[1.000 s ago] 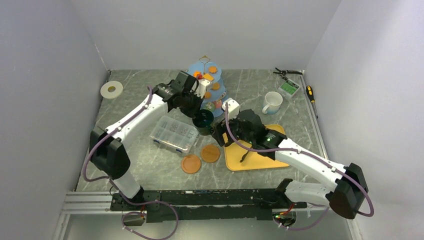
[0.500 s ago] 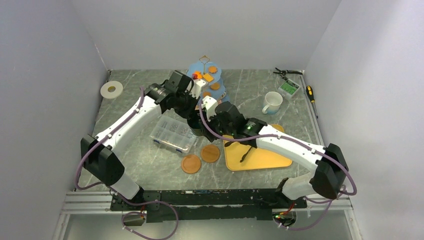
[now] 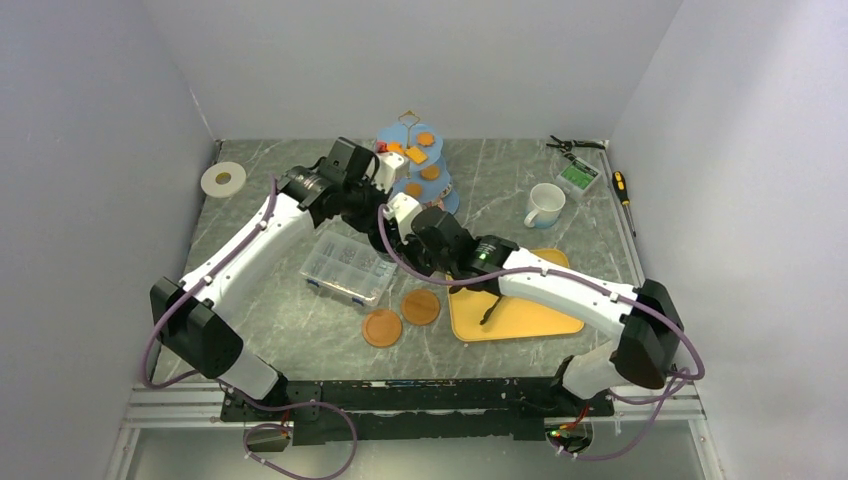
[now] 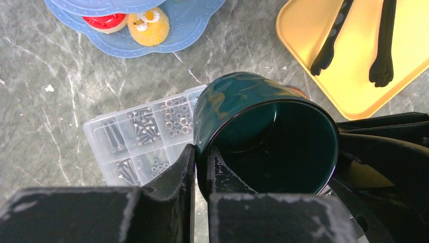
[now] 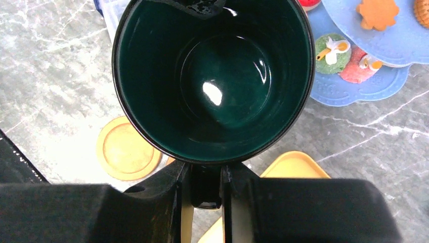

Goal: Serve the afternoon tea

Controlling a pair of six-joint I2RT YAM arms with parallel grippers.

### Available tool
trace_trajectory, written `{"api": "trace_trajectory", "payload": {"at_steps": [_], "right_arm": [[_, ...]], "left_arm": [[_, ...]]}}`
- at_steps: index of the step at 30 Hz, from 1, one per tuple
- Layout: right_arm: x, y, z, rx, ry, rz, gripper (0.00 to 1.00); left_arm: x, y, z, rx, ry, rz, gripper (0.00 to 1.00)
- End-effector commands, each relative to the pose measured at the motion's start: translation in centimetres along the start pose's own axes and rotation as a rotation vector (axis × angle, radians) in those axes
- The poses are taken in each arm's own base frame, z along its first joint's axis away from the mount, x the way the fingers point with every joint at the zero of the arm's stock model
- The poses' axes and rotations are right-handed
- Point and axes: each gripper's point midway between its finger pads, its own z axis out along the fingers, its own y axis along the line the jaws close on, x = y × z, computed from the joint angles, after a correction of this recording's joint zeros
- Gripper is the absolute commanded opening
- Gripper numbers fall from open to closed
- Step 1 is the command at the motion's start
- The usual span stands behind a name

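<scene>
Next, the right gripper brings the mug back, sets it down on the empty orange coaster nearer my base and lets go of the mug's handle.
The dark-green mug (image 4: 263,131) hangs tilted above the table between both arms. My left gripper (image 4: 202,152) is shut on its rim, one finger inside and one outside. My right gripper (image 5: 205,169) is shut on the mug's handle, with the mug's open mouth (image 5: 212,76) facing the camera. In the top view the two wrists hide the mug. The light-blue tiered stand (image 3: 415,165) stands behind, carrying a red cake (image 4: 105,21), a yellow doughnut (image 4: 148,28), a green doughnut (image 5: 331,53) and an orange biscuit (image 5: 377,12). The white mug (image 3: 545,205) stands at the right.
A clear compartment box (image 3: 345,265) of screws lies below the left gripper. The yellow tray (image 3: 520,310) holds black tongs (image 3: 487,308). Two orange coasters (image 3: 382,327) (image 3: 421,306) lie in front. A white tape roll (image 3: 223,179) lies far left; hand tools (image 3: 575,145) lie back right.
My right arm has swung left to the mug and its jaws have closed on the handle. The left arm has drawn the mug slightly left.
</scene>
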Motion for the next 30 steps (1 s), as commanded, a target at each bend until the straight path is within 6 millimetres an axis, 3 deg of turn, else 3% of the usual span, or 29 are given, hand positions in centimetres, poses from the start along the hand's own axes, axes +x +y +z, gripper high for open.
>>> {"api": "trace_trajectory", "payload": {"at_steps": [1, 2, 4, 8, 14, 21, 26, 30], "right_arm": [[-3.4, -1.5, -1.3, 0.061, -0.149, -0.002, 0.0], [-3.4, -1.4, -1.5, 0.052, -0.165, 0.001, 0.0], [-3.6, -1.2, -2.3, 0.033, -0.191, 0.027, 0.0], [-3.5, -0.4, -3.7, -0.017, -0.217, 0.059, 0.0], [-3.1, 1.3, -5.4, -0.117, -0.227, 0.088, 0.0], [-0.3, 4.9, -6.1, -0.277, -0.131, 0.097, 0.0], [2.5, 8.5, -5.6, -0.343, -0.028, 0.041, 0.0], [4.2, 10.2, -5.0, -0.378, 0.009, 0.028, 0.0]], "left_arm": [[-3.5, -4.0, -4.9, 0.172, -0.158, 0.04, 0.22], [-3.6, -4.0, -5.1, 0.171, -0.161, 0.038, 0.3], [-3.6, -4.0, -5.2, 0.17, -0.161, 0.037, 0.36], [-3.5, -3.4, -5.7, 0.146, -0.169, 0.038, 0.61], [-4.1, -1.1, -7.7, 0.103, -0.215, -0.007, 0.84], [-3.7, 5.7, -10.4, 0.035, -0.268, -0.174, 0.93], [-1.9, 8.9, -10.1, 0.017, -0.22, -0.236, 0.93], [-0.9, 11.1, -10.1, -0.004, -0.217, -0.288, 0.93]]}}
